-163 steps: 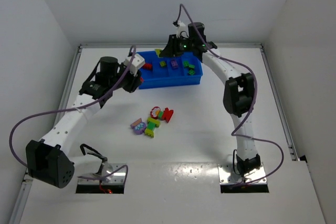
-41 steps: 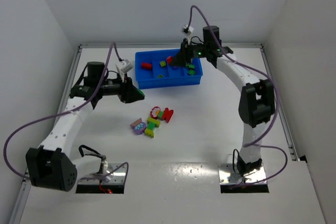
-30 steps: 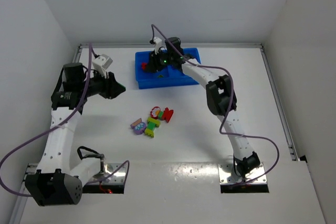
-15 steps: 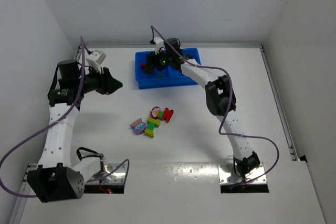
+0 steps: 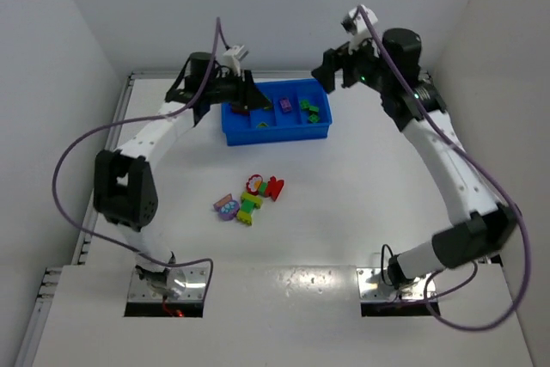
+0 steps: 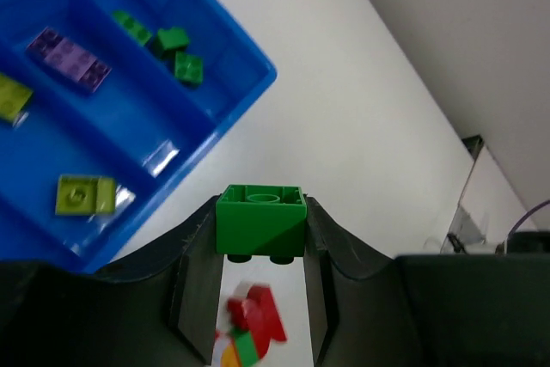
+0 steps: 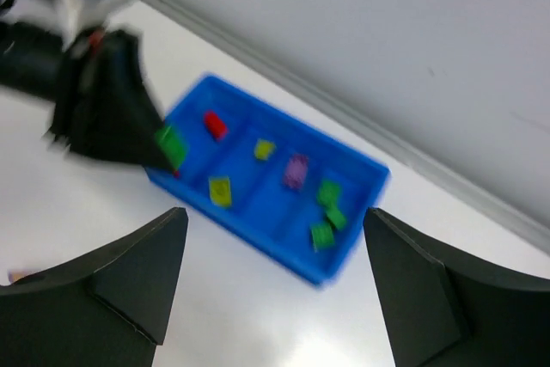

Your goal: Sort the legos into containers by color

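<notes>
My left gripper will next move across the tray and lower over the end container past the purple lego, because that container already holds green legos.
My left gripper is shut on a green lego and hovers over the left end of the blue tray. In the tray's containers lie a red lego, yellow-green legos, a purple lego and green legos. A cluster of legos in purple, red, green and yellow-green rests on the table in front of the tray. My right gripper is open and empty, raised high above the tray's right end.
The white table ends in raised rails at the back and on the right. White walls close in on three sides. Both arm bases sit at the near edge, with purple cables looping off the arms.
The left arm has swung from the table's left side to the tray's left end, carrying the green lego. The right gripper has opened and lifted from the tray toward the back right.
</notes>
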Robot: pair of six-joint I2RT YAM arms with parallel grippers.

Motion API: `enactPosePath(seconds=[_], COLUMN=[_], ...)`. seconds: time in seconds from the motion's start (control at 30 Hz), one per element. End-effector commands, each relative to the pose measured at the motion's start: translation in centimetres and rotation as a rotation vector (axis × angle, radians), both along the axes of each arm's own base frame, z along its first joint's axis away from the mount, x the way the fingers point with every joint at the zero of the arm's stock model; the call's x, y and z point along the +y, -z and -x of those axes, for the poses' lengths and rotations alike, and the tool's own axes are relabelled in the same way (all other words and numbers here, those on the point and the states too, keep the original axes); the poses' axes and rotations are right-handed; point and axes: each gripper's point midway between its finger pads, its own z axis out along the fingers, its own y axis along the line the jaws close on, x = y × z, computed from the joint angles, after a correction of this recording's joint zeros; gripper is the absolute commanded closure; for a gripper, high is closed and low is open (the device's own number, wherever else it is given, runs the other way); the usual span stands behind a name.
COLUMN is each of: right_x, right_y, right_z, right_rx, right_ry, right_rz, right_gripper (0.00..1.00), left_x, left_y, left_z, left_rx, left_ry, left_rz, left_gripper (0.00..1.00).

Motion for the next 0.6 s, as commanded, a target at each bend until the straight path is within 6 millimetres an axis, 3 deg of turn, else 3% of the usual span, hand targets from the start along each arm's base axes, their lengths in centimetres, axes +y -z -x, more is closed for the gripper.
enactPosePath(seconds=[0.0, 0.03, 0.07, 0.13, 0.2, 0.23, 0.27, 0.33, 0.37, 0.4, 0.47, 0.57], right_x=[-4.6, -6.0, -7.5, -9.9, -11.7, -13.2, -14.0, -15.6, -16.0, -16.3, -16.8, -17.2], right_y=[6.4, 6.4, 6.8, 8.1, 7.9, 8.2, 8.3, 8.5, 8.2, 8.6, 8.5, 9.0], right_z=[3.4, 4.0, 5.9, 7.4, 8.6, 8.9, 9.4, 9.9, 10.3, 10.6, 10.8, 11.2], right_rx=[0.121, 0.112, 0.12, 0.173, 0.197, 0.216, 0.238, 0.252, 0.251, 0.272, 0.275, 0.3], right_ry=[0.127, 0.188, 0.223, 0.296, 0.345, 0.39, 0.411, 0.46, 0.474, 0.482, 0.493, 0.495], right_rz=[0.183, 0.2, 0.212, 0.233, 0.214, 0.205, 0.2, 0.204, 0.192, 0.199, 0.193, 0.191], right_gripper=[0.17, 0.17, 0.17, 0.17, 0.18, 0.19, 0.19, 0.19, 0.2, 0.2, 0.2, 0.21], left_x=[-4.4, -5.3, -6.3, -9.1, -10.8, -12.1, -12.6, -14.1, -14.4, -14.7, -16.3, -16.8], left_y=[-0.2, -1.6, -1.4, -0.3, 0.4, -0.1, 1.4, 2.3, 1.6, 2.9, 2.4, 4.1], left_z=[-3.9, -5.3, -6.1, -7.6, -8.2, -8.1, -9.1, -8.9, -9.5, -10.1, -10.0, -10.5], left_rx=[0.064, 0.049, 0.059, 0.069, 0.097, 0.093, 0.106, 0.129, 0.107, 0.115, 0.093, 0.09], left_ry=[-0.057, -0.064, -0.067, -0.048, -0.047, -0.012, -0.016, 0.007, 0.011, 0.009, 0.036, 0.028], left_rz=[0.089, 0.115, 0.13, 0.149, 0.172, 0.199, 0.21, 0.224, 0.234, 0.231, 0.241, 0.205], left_gripper=[0.85, 0.85, 0.85, 0.85, 0.85, 0.85, 0.85, 0.82, 0.82, 0.8, 0.77, 0.73])
